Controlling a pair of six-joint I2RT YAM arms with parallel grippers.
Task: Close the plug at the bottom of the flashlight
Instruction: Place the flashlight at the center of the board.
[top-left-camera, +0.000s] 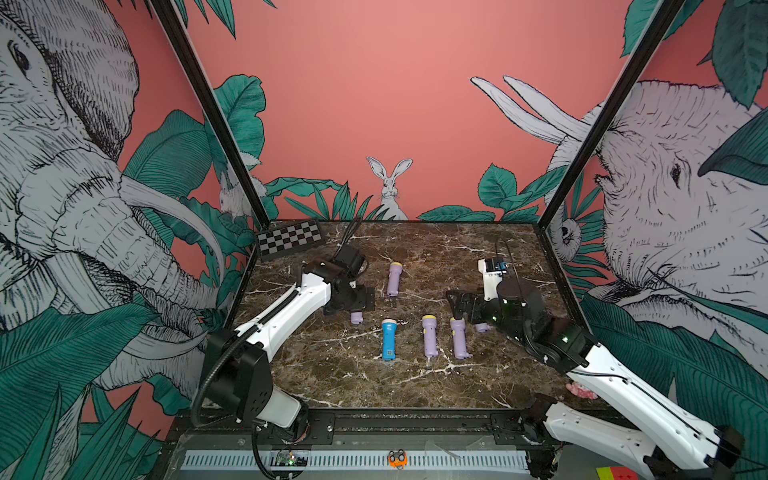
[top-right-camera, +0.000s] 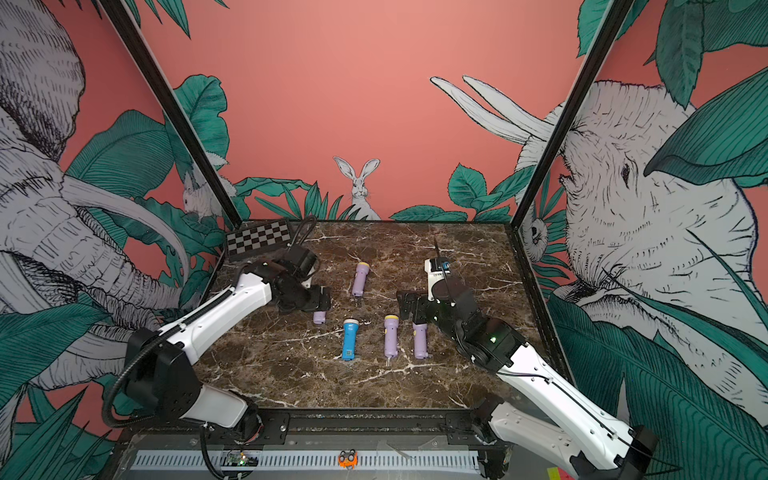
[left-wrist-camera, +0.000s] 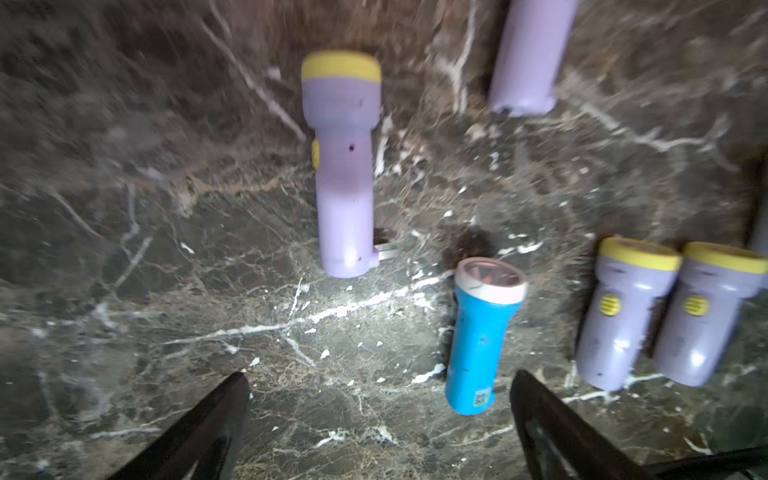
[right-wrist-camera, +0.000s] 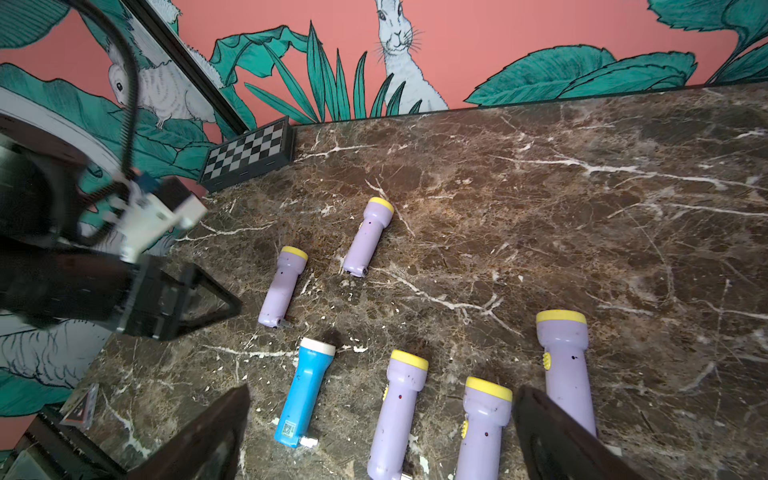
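I should next move my left gripper down and outward over the flashlight, near its yellow head, because the purple flashlight's body (left-wrist-camera: 345, 164) is below and outward of my open fingers.
Several flashlights lie on the marble table (top-left-camera: 415, 386), most of them purple with yellow heads and one blue (top-left-camera: 389, 340). My left gripper (left-wrist-camera: 379, 376) hangs open above the table with nothing between its fingers. Just beyond it lies a purple flashlight (left-wrist-camera: 343, 166), whose plug (left-wrist-camera: 384, 251) sticks out sideways at the base. In both top views only this flashlight's base (top-left-camera: 356, 318) (top-right-camera: 319, 317) shows under the left gripper (top-left-camera: 353, 307). My right gripper (right-wrist-camera: 382, 390) stands open over two purple flashlights (right-wrist-camera: 399, 411) (right-wrist-camera: 484, 428). The blue flashlight's plug (right-wrist-camera: 309, 441) also sticks out.
A checkerboard (top-left-camera: 289, 240) lies at the back left corner. Another purple flashlight (top-left-camera: 394, 279) lies farther back, and one more (right-wrist-camera: 567, 365) lies beside the right gripper's finger. Black frame posts and printed walls close in the table. A small pink thing (top-left-camera: 582, 390) sits at the front right edge.
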